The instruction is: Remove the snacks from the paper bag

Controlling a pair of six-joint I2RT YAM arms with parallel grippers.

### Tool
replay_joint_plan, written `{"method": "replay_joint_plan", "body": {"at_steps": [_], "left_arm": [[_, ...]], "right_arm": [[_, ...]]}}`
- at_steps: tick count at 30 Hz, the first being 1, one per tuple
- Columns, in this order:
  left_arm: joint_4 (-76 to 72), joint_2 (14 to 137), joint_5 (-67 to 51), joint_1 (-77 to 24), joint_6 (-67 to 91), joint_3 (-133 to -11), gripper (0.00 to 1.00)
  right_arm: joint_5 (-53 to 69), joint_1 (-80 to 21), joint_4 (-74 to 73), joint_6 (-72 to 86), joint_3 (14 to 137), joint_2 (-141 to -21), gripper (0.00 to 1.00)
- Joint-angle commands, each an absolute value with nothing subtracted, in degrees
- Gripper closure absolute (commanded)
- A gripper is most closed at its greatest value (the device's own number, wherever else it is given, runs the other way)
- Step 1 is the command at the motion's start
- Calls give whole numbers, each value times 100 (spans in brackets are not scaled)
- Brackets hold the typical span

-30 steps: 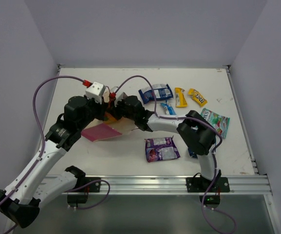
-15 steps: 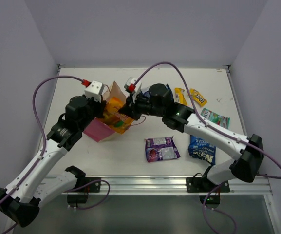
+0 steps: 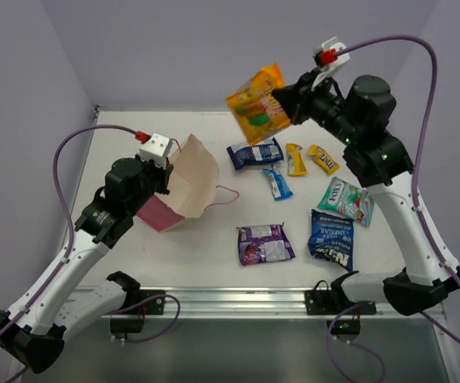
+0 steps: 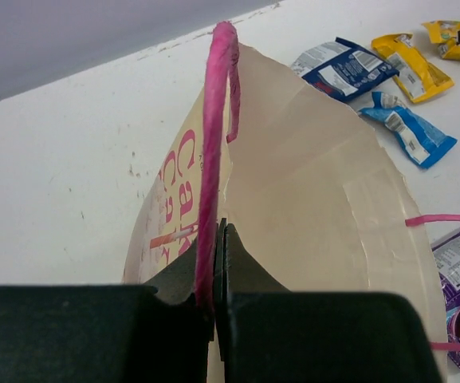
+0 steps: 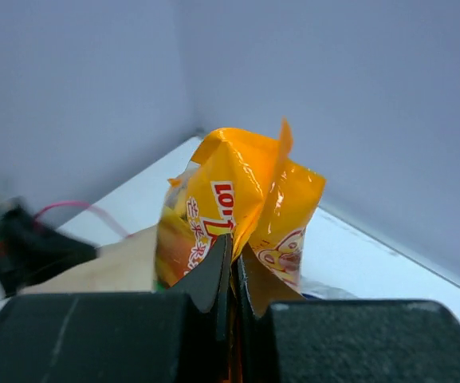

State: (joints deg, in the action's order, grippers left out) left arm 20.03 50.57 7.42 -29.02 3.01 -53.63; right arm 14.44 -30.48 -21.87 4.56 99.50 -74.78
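Observation:
My right gripper should go down next toward the right in the top view and let go of the pouch, as bare tabletop is below on that side, beyond the yellow wrappers.
The paper bag (image 3: 188, 185) lies tilted on the table with its mouth toward the right, tan with a pink side panel. My left gripper (image 3: 166, 179) is shut on the bag's rim beside the pink string handle (image 4: 214, 136), jaws closed tight (image 4: 218, 239). My right gripper (image 3: 287, 102) hangs high above the back of the table, shut on an orange snack pouch (image 3: 257, 104) that dangles clear of the bag. In the right wrist view the pouch (image 5: 245, 187) is pinched between the closed jaws (image 5: 233, 251). The bag's inside (image 4: 309, 199) shows no snacks.
Several snacks lie on the table right of the bag: a dark blue pouch (image 3: 255, 152), a small light blue wrapper (image 3: 275, 183), two yellow wrappers (image 3: 295, 159) (image 3: 324, 159), a teal-green pouch (image 3: 346, 199), a blue pouch (image 3: 331, 238) and a purple pouch (image 3: 265, 243).
My right gripper came out of the bag's mouth with the orange pouch and rose high to the back right. The bag tipped more upright; the left gripper kept its hold.

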Motion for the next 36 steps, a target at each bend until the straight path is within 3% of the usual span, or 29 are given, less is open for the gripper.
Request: {"method": "replay_joint_plan", "body": {"at_steps": [1, 9, 19, 22, 24, 25, 26, 29, 32, 36], "left_arm": [[2004, 4861, 405, -2909, 26, -5353, 100], [2232, 4764, -781, -2909, -720, -5300, 100], [2742, 4825, -1889, -2909, -1063, -5177, 100], [2988, 4764, -1820, -2909, -1081, -5045, 100], [3145, 4746, -1741, -2909, -1072, -5001, 100], [3190, 4746, -1679, -2918, -1037, -5001, 100], [3225, 4737, -1635, -2909, -1002, -5001, 100], [3261, 4658, -1329, -2909, -941, -4992, 100], [3095, 4553, -1073, -2909, -853, -5097, 100], [2717, 4658, -923, -2900, -791, -5343, 100]], "right_arm": [[758, -2271, -1925, 440, 10292, -7829, 100], [45, -731, -1241, 413, 10266, -9438, 100], [-1492, -150, -343, -316, 10275, -10897, 100], [-1407, -132, -272, -386, 10178, -11099, 100], [-1293, -132, -534, -369, 10300, -11284, 88], [-1266, -123, -658, -326, 10431, -11468, 79], [-1231, -123, -781, -282, 10485, -11531, 64], [-1021, -132, -914, -176, 10294, -11349, 40], [-696, -184, -835, -44, 9827, -10604, 25], [-203, -378, -1195, 289, 9616, -9678, 19]]}}
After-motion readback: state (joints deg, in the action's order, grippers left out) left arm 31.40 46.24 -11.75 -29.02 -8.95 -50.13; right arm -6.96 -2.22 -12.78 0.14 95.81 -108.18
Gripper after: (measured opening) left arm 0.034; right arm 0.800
